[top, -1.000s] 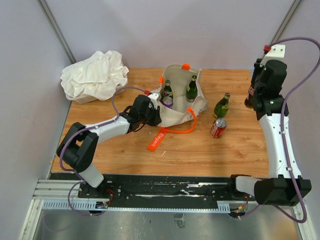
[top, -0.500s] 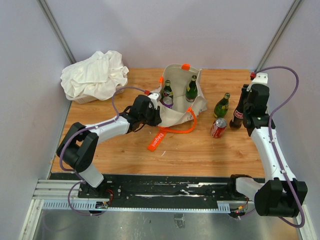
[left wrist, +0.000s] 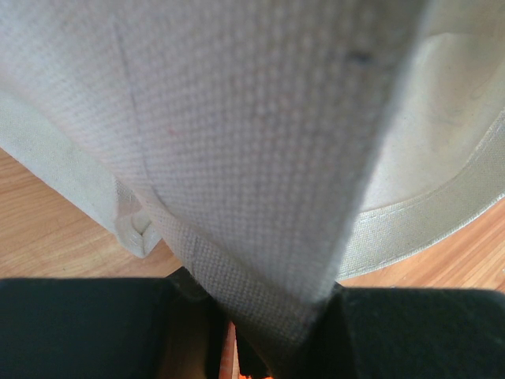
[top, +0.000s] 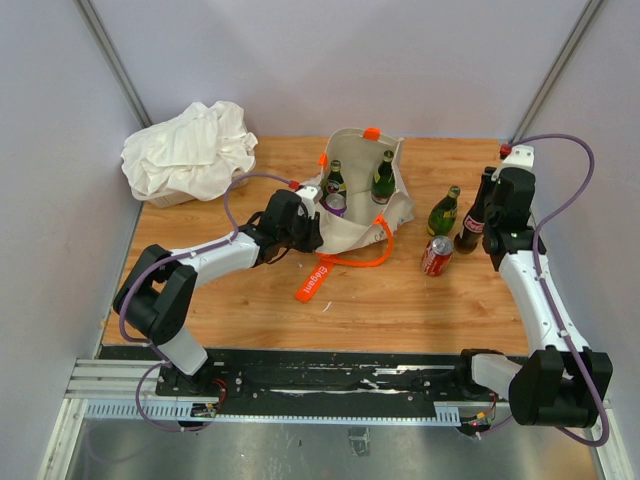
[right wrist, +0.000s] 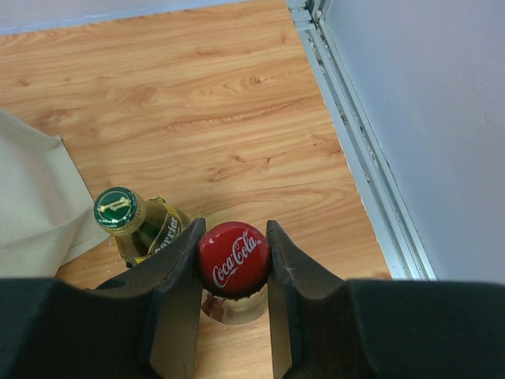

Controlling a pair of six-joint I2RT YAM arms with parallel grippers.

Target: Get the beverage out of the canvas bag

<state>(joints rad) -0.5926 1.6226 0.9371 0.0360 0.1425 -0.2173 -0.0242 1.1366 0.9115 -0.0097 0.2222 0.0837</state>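
Observation:
Next, my right gripper eases down until the upright cola bottle stands on clear tabletop (top: 466,248) beside the Perrier bottle below it, and releases the neck.
The beige canvas bag (top: 365,212) with orange handles stands open mid-table, and its weave fills the left wrist view (left wrist: 252,150). Two green bottles (top: 333,181) (top: 384,178) and a can top (top: 336,204) show inside it. My left gripper (top: 312,226) is shut on the bag's near-left rim (left wrist: 268,312). My right gripper (top: 489,207) is shut on the neck of a brown Coca-Cola bottle (top: 471,228), under its red cap (right wrist: 233,258). It holds the bottle upright, right of the bag, base at or just above the table.
A green Perrier bottle (top: 444,212) stands just left of the cola bottle (right wrist: 130,217). A red can (top: 436,256) stands in front of it. An orange strap (top: 312,282) trails on the wood. A white cloth bundle (top: 190,150) sits back left. The table's right rail (right wrist: 355,134) is close.

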